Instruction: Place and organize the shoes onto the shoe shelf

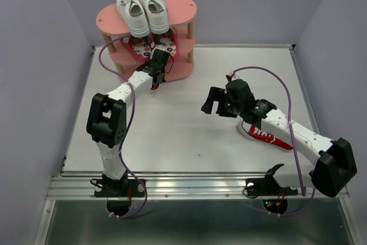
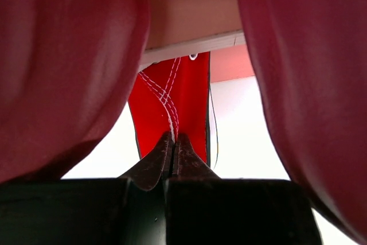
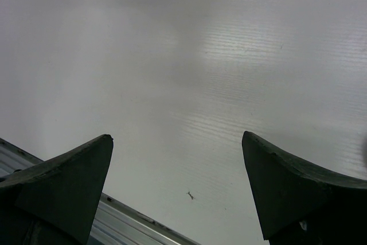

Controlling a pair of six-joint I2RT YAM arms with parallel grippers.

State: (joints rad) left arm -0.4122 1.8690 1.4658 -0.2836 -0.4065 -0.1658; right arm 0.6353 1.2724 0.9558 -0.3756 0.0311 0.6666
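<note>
The left gripper goes down at the shelf's front next and releases the red sneaker on the shelf's bottom board (image 1: 174, 73), since that board lies below the gripper.
The pink shoe shelf (image 1: 180, 10) stands at the far left. Two white lace-up sneakers (image 1: 142, 10) lie on its top board, and the patterned flip-flops (image 1: 166, 41) lie on the middle board. My left gripper (image 1: 159, 61) is at the shelf's front, shut on the heel of a red canvas sneaker (image 2: 178, 96), which shows under the arm in the top view (image 1: 155, 86). A pink shelf board (image 2: 189, 4) is just above the sneaker. The second red sneaker (image 1: 269, 136) lies on the table under my right arm. My right gripper (image 1: 209, 102) is open and empty above the table (image 3: 183, 55).
Blurred dark red shapes (image 2: 63, 73) fill both sides of the left wrist view, close to the lens. The metal rail (image 3: 126, 225) runs along the table's near edge. Purple cables loop over both arms. Grey walls close in the table.
</note>
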